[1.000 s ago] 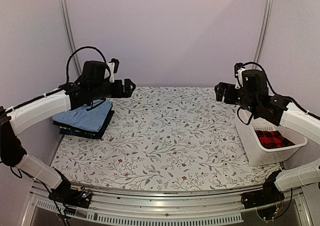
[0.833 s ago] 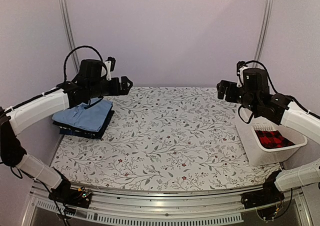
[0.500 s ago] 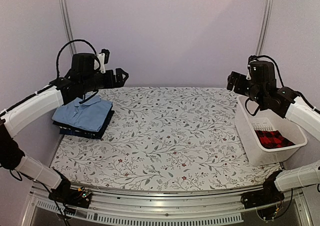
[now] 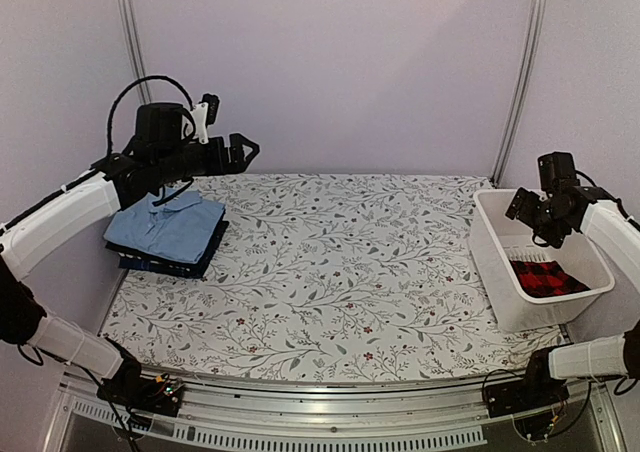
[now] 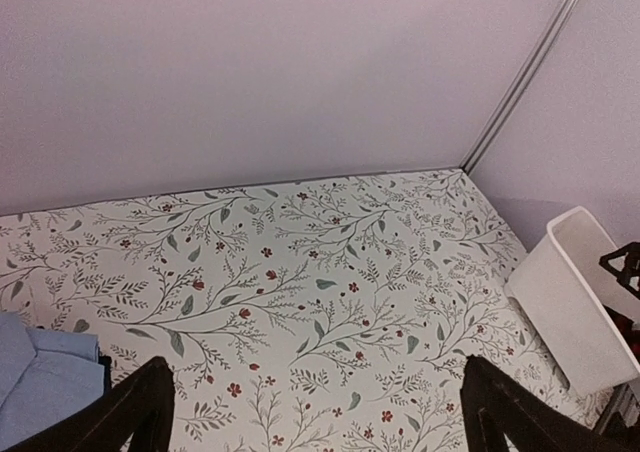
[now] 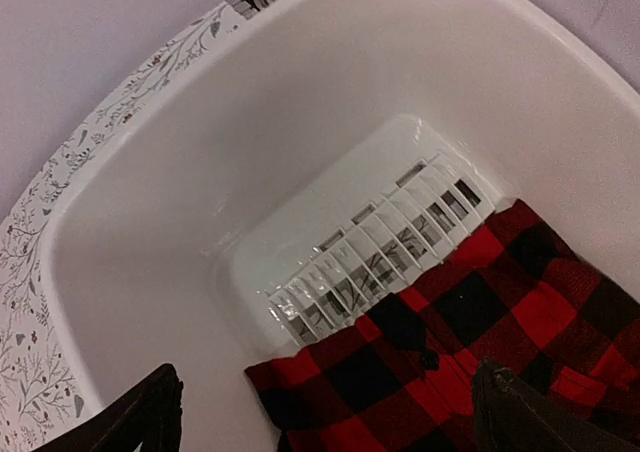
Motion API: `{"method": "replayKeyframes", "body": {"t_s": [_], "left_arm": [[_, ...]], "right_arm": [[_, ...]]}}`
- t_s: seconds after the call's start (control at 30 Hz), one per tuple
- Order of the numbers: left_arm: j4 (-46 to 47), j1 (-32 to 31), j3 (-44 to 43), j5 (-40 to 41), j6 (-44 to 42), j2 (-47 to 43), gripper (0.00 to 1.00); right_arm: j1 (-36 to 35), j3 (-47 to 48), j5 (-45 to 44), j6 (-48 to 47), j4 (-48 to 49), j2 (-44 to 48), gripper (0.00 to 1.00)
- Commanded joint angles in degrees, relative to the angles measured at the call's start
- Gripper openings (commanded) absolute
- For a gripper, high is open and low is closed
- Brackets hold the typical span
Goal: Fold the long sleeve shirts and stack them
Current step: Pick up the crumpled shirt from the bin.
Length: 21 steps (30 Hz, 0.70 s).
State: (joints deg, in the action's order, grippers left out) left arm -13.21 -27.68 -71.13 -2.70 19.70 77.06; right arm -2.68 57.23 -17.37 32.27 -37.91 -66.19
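The checked shirt (image 4: 545,278) lies below at the basket's bottom, so the robot's right gripper will next lower its open fingers past the basket's rim onto the shirt's cloth near the basket's slats.
A red-and-black checked shirt (image 4: 545,278) lies crumpled in the bottom of the white basket (image 4: 497,272); the right wrist view shows it (image 6: 470,352) filling the basket's lower right. My right gripper (image 4: 530,217) hovers over the basket's far end, open, its fingers (image 6: 150,412) apart above the shirt's edge with nothing between them. At the table's left a folded light blue collared shirt (image 4: 165,227) rests on a folded dark navy garment (image 4: 165,265). My left gripper (image 4: 243,152) is raised above and behind that stack, open and empty.
The floral-patterned tablecloth (image 4: 340,262) covers the table between the stack and the basket. The left wrist view shows the cloth (image 5: 300,272), the blue shirt's corner (image 5: 35,387) and the basket (image 5: 565,302). Lilac walls close in the back and sides.
My right arm has swung right from over the table's back right to above the basket. My left arm has lifted and pulled back slightly to the left. Both grippers stayed open.
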Motion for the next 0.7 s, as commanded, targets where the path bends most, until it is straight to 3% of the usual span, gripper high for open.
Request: {"method": "replayKeyframes", "body": {"t_s": [0.0,0.13,0.37,0.6,0.67], "left_arm": [[-1.07,0.43,-0.67,-1.68,-0.1,-1.21,1.0],[-1.2,0.52,-0.59,-1.35,-0.12,-1.32,1.0],[-0.94,0.53,-0.33,-1.2,0.46,-1.21,1.0],[-0.94,0.85,0.32,-0.73,1.37,-2.12,1.0],[-1.05,0.83,0.51,-0.6,1.45,-2.58,1.0]], "right_arm": [[7.22,-4.99,8.35,3.22,-5.16,-0.93,0.99],[12.33,-5.69,11.39,4.7,-8.25,-4.99,0.99],[15.4,-7.98,14.42,7.32,-7.41,-8.28,0.98],[16.23,-9.88,19.16,9.33,-2.63,-15.06,0.91],[16.21,-10.26,20.48,9.93,-0.22,-16.63,0.83]]}}
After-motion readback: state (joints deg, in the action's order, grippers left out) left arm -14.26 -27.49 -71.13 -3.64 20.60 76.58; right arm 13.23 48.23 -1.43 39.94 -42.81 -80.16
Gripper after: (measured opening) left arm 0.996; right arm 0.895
